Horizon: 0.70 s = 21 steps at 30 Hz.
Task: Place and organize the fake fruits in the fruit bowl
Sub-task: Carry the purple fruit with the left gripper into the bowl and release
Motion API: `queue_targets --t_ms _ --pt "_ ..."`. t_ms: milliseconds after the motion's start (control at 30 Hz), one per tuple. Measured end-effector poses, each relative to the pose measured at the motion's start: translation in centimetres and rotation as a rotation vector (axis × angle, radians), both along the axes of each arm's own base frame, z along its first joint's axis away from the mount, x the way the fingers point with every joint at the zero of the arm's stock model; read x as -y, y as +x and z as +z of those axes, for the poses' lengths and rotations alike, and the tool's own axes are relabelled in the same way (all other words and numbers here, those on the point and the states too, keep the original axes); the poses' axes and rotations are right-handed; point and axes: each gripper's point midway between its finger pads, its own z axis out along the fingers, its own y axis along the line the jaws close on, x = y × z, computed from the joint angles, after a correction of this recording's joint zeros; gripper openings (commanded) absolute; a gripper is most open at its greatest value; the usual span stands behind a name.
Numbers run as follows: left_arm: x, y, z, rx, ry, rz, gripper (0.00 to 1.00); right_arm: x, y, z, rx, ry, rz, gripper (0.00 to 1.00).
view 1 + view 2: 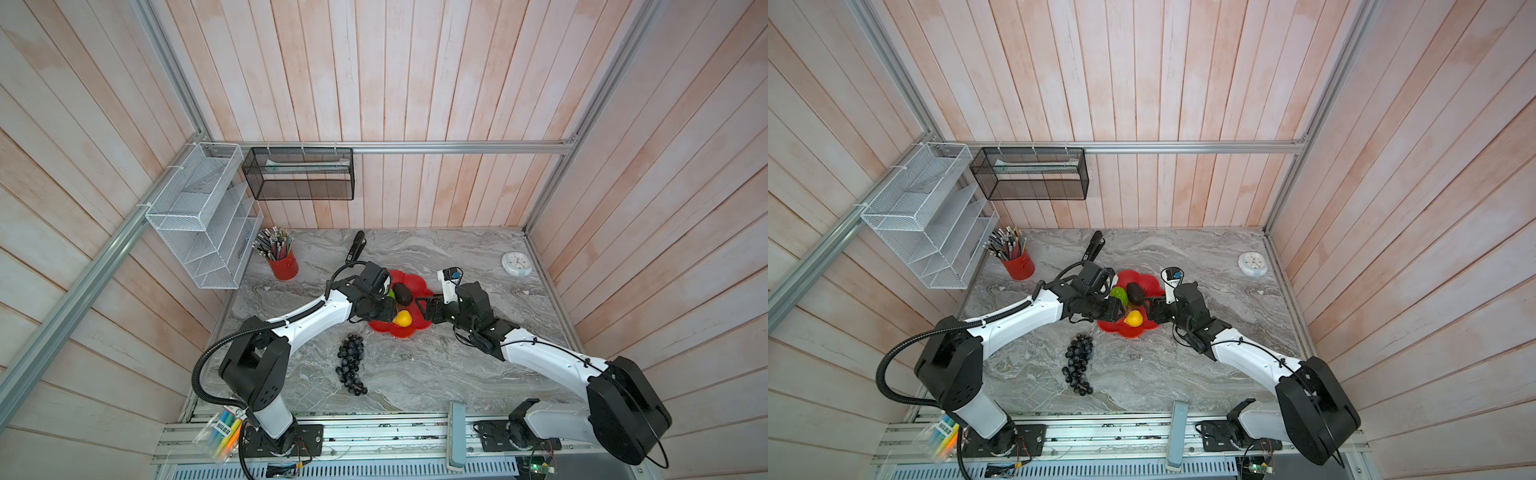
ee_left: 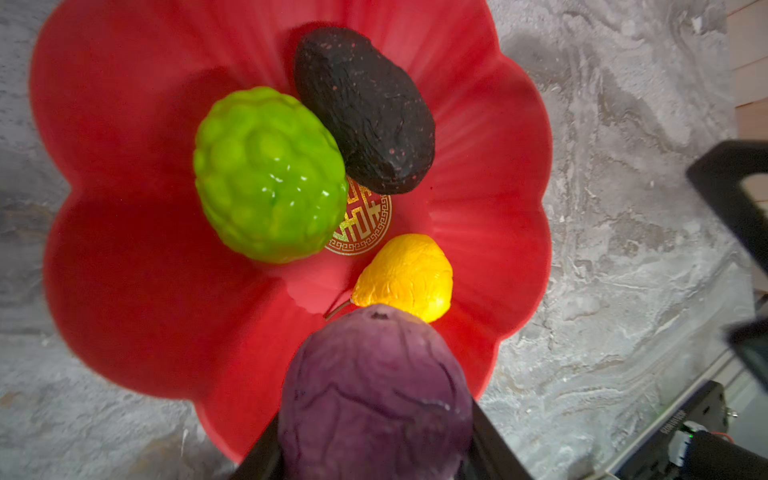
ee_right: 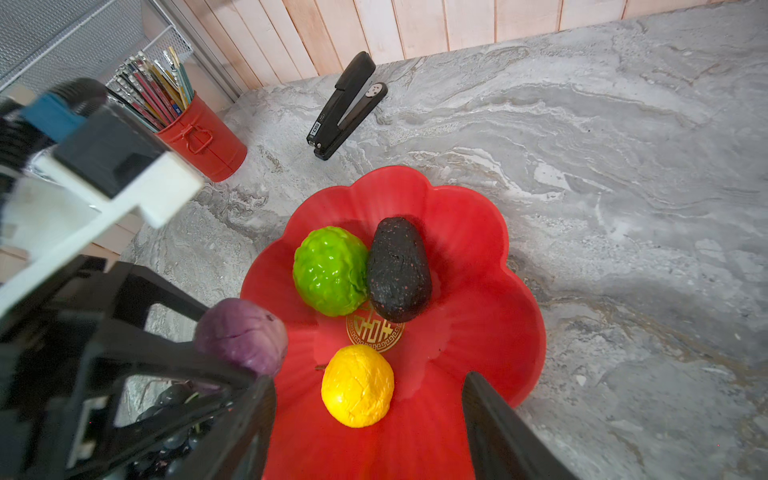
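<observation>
My left gripper moves down next into the open spot beside the yellow fruit, where the bowl's bottom is still bare, and releases the small purple fruit [image 2: 374, 395].
The fruit bowl [image 2: 124, 249] [image 3: 478, 332] [image 1: 411, 277] [image 1: 1144, 330] is a red petal-rimmed dish with a gold emblem, mid-table. In it lie the bumpy green fruit [image 2: 270, 174] [image 3: 330, 270], the dark avocado-like oval [image 2: 365, 112] [image 3: 399, 270] and the yellow fruit [image 2: 407, 274] [image 3: 357, 390] [image 1: 402, 318]. My left gripper [image 2: 376, 440] [image 1: 384, 311] is shut on the small purple fruit [image 2: 374, 395] [image 3: 243, 332], held over the bowl's left rim. My right gripper [image 3: 368, 380] [image 1: 422, 307] stands open over the bowl's right side, jaws either side of the yellow fruit, apart from it. The grape bunch [image 1: 351, 365] [image 1: 1077, 365] lies on the table in front of the bowl.
A red pencil cup [image 1: 283, 266] and a black stapler [image 1: 355, 246] stand behind the bowl to the left. A small white clock [image 1: 516, 263] sits at the back right. Wire racks [image 1: 199, 216] hang on the left wall. A grey block [image 1: 456, 432] rests on the front rail.
</observation>
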Motion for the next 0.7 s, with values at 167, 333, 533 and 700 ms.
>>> queue_targets --t_ms 167,333,533,700 --pt "0.4 0.5 -1.1 0.009 0.008 -0.020 0.37 0.3 -0.3 -0.6 -0.016 -0.015 -0.007 0.71" --pt "0.4 0.8 -1.6 0.036 0.011 -0.026 0.37 0.5 -0.4 -1.0 -0.030 -0.027 -0.011 0.71" --pt "0.2 1.0 -3.2 0.041 0.025 -0.022 0.38 0.8 -0.6 -1.4 -0.047 -0.043 -0.015 0.71" --pt "0.0 0.7 -4.3 0.032 0.030 -0.022 0.41 1.0 -0.7 -1.2 -0.044 -0.043 -0.021 0.71"
